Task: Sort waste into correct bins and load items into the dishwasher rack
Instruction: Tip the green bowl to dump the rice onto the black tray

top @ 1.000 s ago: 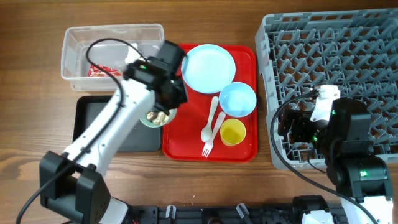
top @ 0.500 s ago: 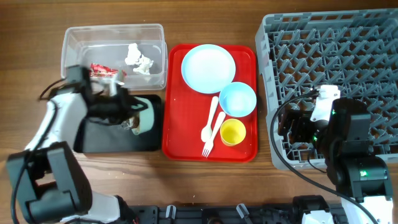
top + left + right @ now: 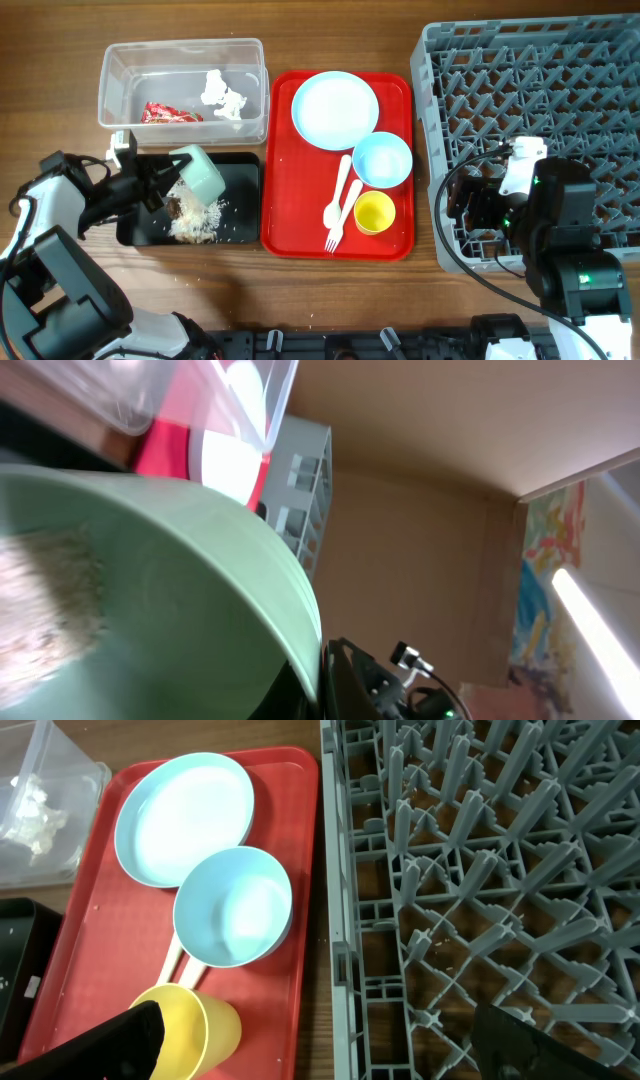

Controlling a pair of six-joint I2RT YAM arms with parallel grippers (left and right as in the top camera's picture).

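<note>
I will next move my left gripper across to its right in the overhead view, level the bowl, lower it and let it go, because there is bare red tray there beside the spoon [image 3: 298,178].
My left gripper [image 3: 160,183] is shut on the rim of the pale-green bowl [image 3: 200,172] and holds it tipped over the black tray [image 3: 240,180]. Beige-brown food scraps [image 3: 195,220] lie in that tray. In the left wrist view the bowl [image 3: 170,590] fills the lower left of the frame, with some scraps [image 3: 40,610] still inside. The clear tub [image 3: 120,75] holds the red wrapper [image 3: 170,113] and white tissue [image 3: 222,92]. The plate [image 3: 335,110], blue bowl [image 3: 382,160], yellow cup [image 3: 375,212], spoon and fork [image 3: 340,205] lie on the red tray. My right gripper [image 3: 470,205] is open and empty over the rack's [image 3: 540,100] front left edge.
The red tray [image 3: 290,230] sits between the bins and the rack. In the right wrist view the plate [image 3: 185,815], blue bowl [image 3: 235,905] and yellow cup [image 3: 200,1025] lie left of the rack [image 3: 480,870]. Bare wooden table lies in front.
My left arm swung the pale-green bowl from the red tray's left edge to over the black tray and tipped it. Food scraps now lie in the black tray. The right arm has not moved.
</note>
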